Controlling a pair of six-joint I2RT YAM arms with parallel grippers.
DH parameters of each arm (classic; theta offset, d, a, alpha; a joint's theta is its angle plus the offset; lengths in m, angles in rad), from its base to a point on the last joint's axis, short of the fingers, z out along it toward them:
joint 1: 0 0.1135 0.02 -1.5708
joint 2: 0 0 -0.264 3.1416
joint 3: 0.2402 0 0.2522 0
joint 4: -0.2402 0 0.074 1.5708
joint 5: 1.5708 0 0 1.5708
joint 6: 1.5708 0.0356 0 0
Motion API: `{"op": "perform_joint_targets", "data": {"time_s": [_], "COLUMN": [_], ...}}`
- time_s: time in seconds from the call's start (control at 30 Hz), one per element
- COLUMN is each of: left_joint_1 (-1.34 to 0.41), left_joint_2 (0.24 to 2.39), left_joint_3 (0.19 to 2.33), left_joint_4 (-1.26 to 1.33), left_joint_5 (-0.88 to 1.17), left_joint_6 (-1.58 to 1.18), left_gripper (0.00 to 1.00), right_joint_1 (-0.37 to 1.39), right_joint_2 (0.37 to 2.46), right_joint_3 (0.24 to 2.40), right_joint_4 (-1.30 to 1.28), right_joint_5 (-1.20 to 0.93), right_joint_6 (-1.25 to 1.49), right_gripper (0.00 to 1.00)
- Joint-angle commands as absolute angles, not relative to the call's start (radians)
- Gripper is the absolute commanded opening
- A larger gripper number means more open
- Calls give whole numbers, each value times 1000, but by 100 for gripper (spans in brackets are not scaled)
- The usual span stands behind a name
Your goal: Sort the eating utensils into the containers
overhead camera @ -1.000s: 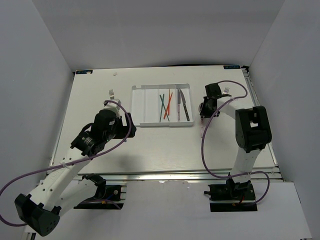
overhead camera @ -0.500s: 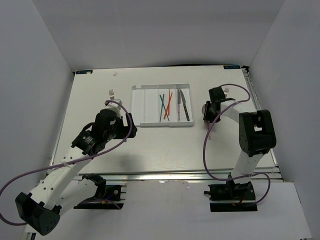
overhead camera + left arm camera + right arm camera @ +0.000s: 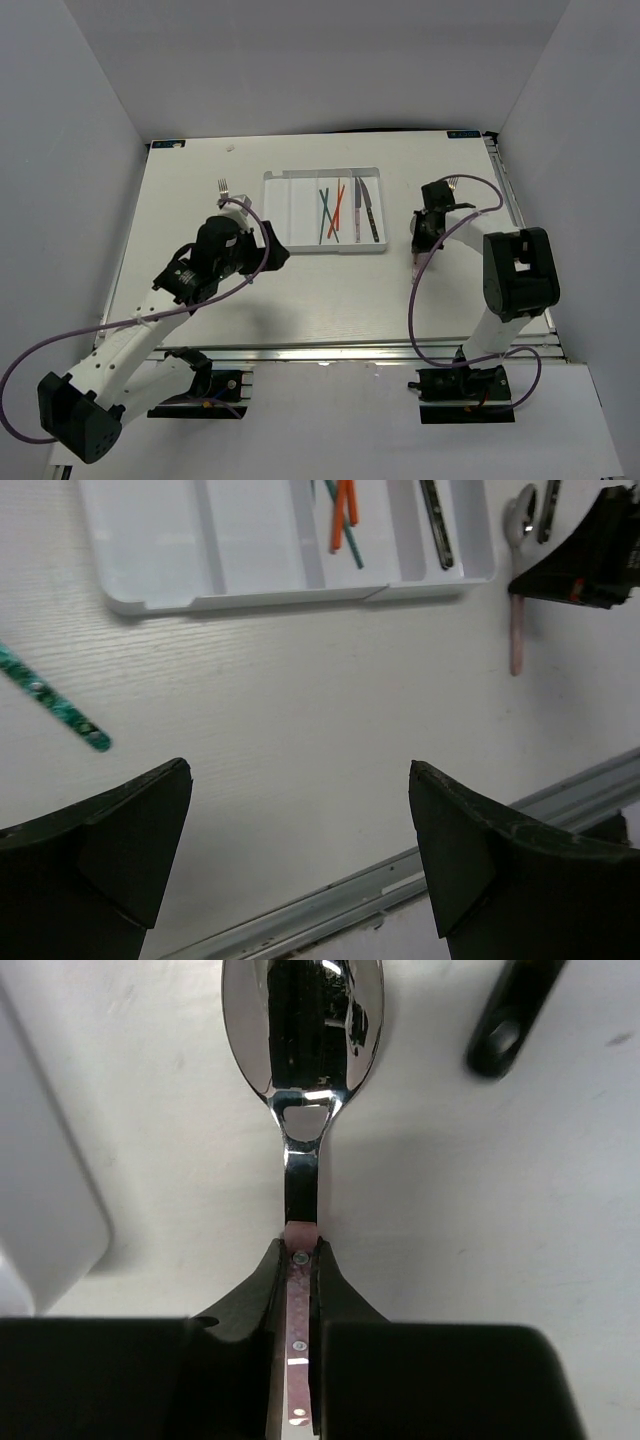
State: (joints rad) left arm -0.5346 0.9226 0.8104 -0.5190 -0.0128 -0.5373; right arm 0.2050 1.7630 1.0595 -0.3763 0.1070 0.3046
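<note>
Since the spoon's pink handle end sticks out of my right gripper, I will move my left gripper toward the right in the top view to close around that end of the spoon.
My right gripper [image 3: 298, 1250] is shut on the pink handle of a silver spoon [image 3: 300, 1020], which it holds just above the table right of the white tray [image 3: 290, 212]. From above, the right gripper [image 3: 424, 228] shows the pink handle end [image 3: 415, 262] sticking out toward the near edge. Open and empty, my left gripper [image 3: 300, 770] hovers in front of the tray [image 3: 150, 540]. From above, the left gripper [image 3: 268, 252] is near the tray's front left corner. Orange-red and teal chopsticks [image 3: 330, 212] and a dark knife [image 3: 371, 212] lie in the tray's right compartments.
A fork with a teal-patterned handle [image 3: 223, 187] lies left of the tray, its handle end [image 3: 50, 695] showing in the left wrist view. A dark-handled fork [image 3: 453, 183] lies just beyond the right gripper, its handle [image 3: 510, 1015] beside the spoon. The table's metal front rail [image 3: 400, 880] lies below the left gripper.
The right gripper has carried the spoon by its pink handle slightly right and nearer. The left arm has swung right, toward the tray's front left corner.
</note>
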Motion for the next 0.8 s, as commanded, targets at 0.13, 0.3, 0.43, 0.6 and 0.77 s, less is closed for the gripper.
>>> {"op": "perform_joint_targets", "data": {"time_s": [0.13, 0.3, 0.43, 0.6, 0.77], "left_joint_1": [-640, -768, -841, -848, -853], "left_joint_2": [1021, 1159, 1275, 1345, 1376], "left_joint_3": [782, 876, 963, 1022, 1026], "left_joint_4": [-189, -83, -87, -100, -83], "left_joint_5": [114, 57, 14, -3, 58], "left_joint_6": [-676, -684, -658, -627, -635], "left_gripper": [98, 98, 92, 81, 57], "right_joint_1": [274, 392, 474, 543, 575], "right_joint_2": [1403, 1336, 1241, 1184, 1161], "right_joint_3": [888, 960, 917, 931, 939], "right_joint_4": [-231, -229, -89, -46, -37], "right_joint_5": [-189, -225, -317, -322, -279], "right_joint_6": [492, 598, 742, 808, 827], "right_gripper": [0, 0, 0, 0, 0]}}
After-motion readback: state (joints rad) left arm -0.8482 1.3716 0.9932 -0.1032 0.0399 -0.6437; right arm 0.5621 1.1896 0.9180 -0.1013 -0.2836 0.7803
